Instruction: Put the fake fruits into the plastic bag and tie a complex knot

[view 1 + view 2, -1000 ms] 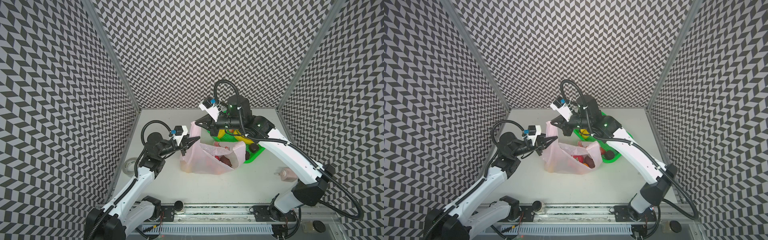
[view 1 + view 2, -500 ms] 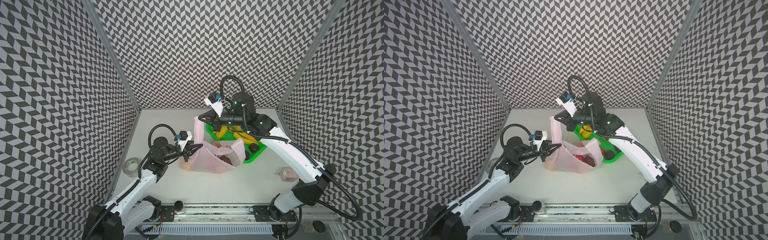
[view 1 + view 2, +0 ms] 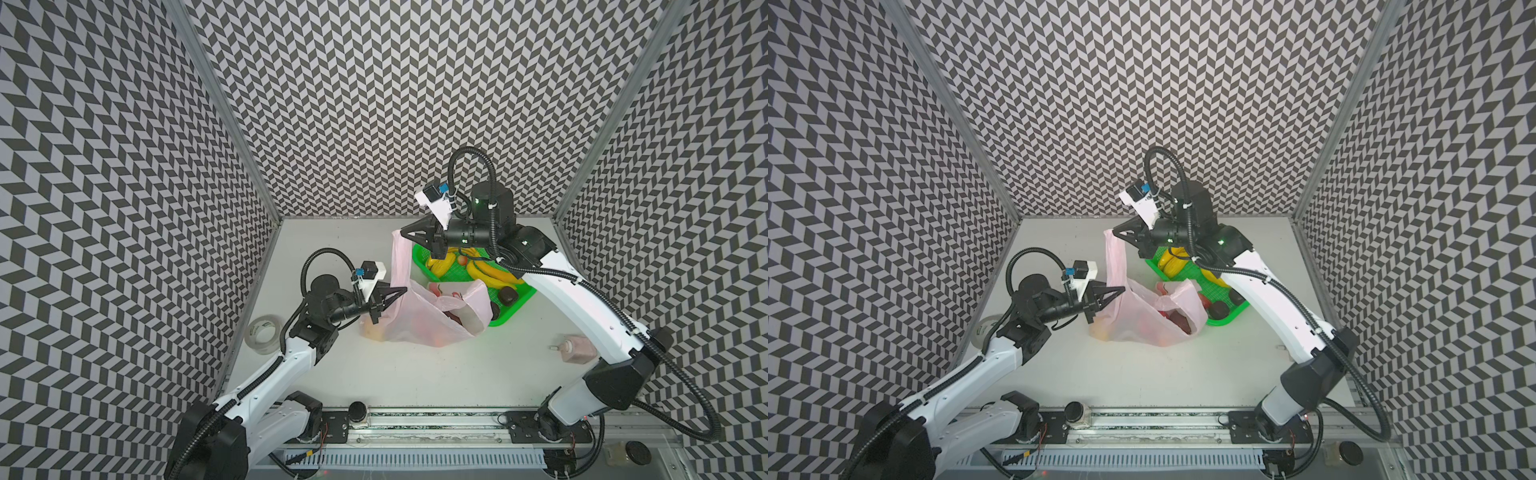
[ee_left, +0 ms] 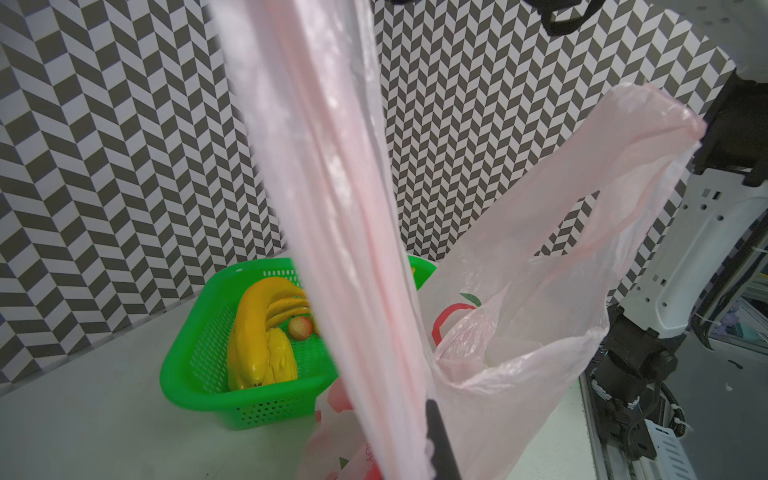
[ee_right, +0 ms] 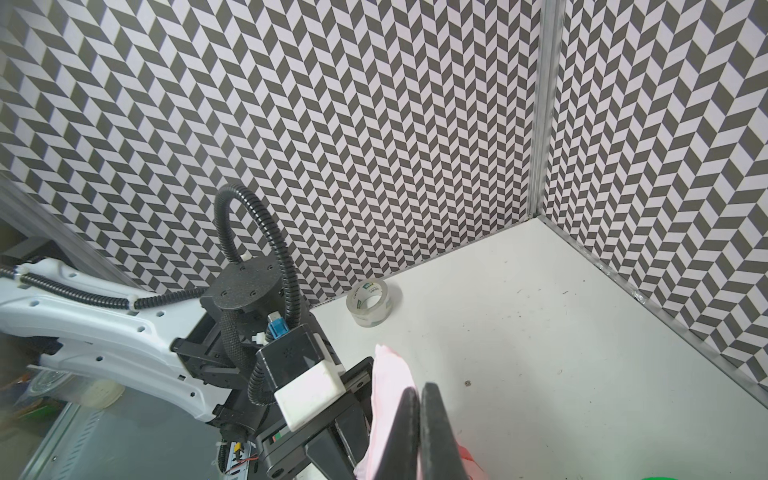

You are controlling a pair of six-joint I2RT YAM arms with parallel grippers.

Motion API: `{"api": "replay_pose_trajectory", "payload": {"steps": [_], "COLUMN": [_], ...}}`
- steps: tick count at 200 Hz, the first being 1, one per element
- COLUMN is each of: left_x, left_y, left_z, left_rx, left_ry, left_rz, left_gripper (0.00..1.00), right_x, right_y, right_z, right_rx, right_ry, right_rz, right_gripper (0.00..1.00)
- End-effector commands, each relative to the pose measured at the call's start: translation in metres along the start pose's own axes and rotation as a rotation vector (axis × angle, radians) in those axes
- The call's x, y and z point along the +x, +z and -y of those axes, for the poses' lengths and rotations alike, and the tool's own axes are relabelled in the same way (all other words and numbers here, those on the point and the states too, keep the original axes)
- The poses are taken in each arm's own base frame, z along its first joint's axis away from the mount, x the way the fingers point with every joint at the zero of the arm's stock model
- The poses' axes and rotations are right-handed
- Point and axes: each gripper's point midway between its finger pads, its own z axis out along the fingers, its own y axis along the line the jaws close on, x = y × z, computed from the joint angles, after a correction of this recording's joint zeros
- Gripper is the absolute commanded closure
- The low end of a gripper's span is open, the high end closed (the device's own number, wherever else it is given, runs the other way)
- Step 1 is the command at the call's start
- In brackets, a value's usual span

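Observation:
The other handle stands loose across the bag, so my left gripper eases slightly away from it next. Then it releases the taut handle where it meets the bag [image 3: 408,288] [image 4: 400,428].
The pale-pink plastic bag [image 3: 428,320] [image 3: 1142,322] lies on the table with reddish and orange fake fruits showing through it. One handle [image 3: 397,262] [image 4: 340,208] is pulled into a taut strip. My right gripper [image 3: 405,234] [image 3: 1115,232] [image 5: 419,390] is shut on its top end, raised above the table. Lower down, my left gripper [image 3: 401,291] [image 3: 1121,289] is shut on the same strip where it meets the bag; one black finger [image 4: 440,440] shows beside the plastic. The other handle [image 4: 648,124] stands loose. Yellow bananas [image 3: 490,272] [image 4: 253,332], a small orange ball [image 4: 300,327] and dark balls [image 3: 508,295] lie in the basket.
The green mesh basket [image 3: 513,311] [image 4: 199,374] stands right behind the bag, under my right forearm. A clear tape roll [image 3: 262,334] [image 5: 370,301] sits by the left wall. A small pink bottle [image 3: 575,349] lies at the right. A black knob [image 3: 357,411] sits on the front rail.
My right gripper has risen and moved back with the handle's end. My left gripper has dropped lower and nearer the bag, so the handle is stretched between them.

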Motion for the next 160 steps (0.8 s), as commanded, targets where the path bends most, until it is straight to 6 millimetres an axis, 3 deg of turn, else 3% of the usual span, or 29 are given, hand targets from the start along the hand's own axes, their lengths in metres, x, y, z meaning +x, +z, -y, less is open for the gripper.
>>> {"api": "replay_pose_trajectory", "payload": {"steps": [1, 26, 42, 69, 91, 115, 131, 160], "left_x": [-0.002, -0.008, -0.011, -0.012, -0.012, -0.013, -0.013, -0.016], "left_y": [-0.002, -0.009, -0.014, -0.016, -0.019, -0.021, -0.022, -0.022], "left_z": [-0.006, -0.018, -0.024, -0.033, -0.039, -0.045, -0.046, -0.047], "left_rx": [-0.007, -0.017, -0.023, -0.036, -0.048, -0.059, -0.055, -0.052], "left_ry": [-0.049, -0.092, -0.109, -0.127, -0.135, -0.149, -0.158, -0.158], "left_rz": [0.011, 0.037, 0.045, 0.043, 0.040, 0.046, 0.050, 0.057], "left_gripper": [1.00, 1.00, 1.00, 1.00, 1.00, 1.00, 1.00, 1.00], "right_x": [-0.041, -0.044, -0.042, -0.027, -0.009, 0.009, 0.030, 0.051], "right_y": [-0.035, -0.067, -0.097, -0.148, -0.173, -0.183, -0.179, -0.174], "right_z": [-0.017, -0.009, 0.000, 0.011, 0.006, -0.011, -0.027, -0.038], "right_rx": [-0.028, 0.008, 0.074, 0.204, 0.274, 0.252, 0.171, 0.089], "right_ry": [-0.117, -0.124, -0.129, -0.153, -0.219, -0.306, -0.374, -0.416], "right_rz": [0.137, 0.171, 0.192, 0.228, 0.241, 0.232, 0.166, 0.114], "right_gripper": [0.78, 0.53, 0.43, 0.23, 0.09, 0.00, 0.01, 0.01]}}
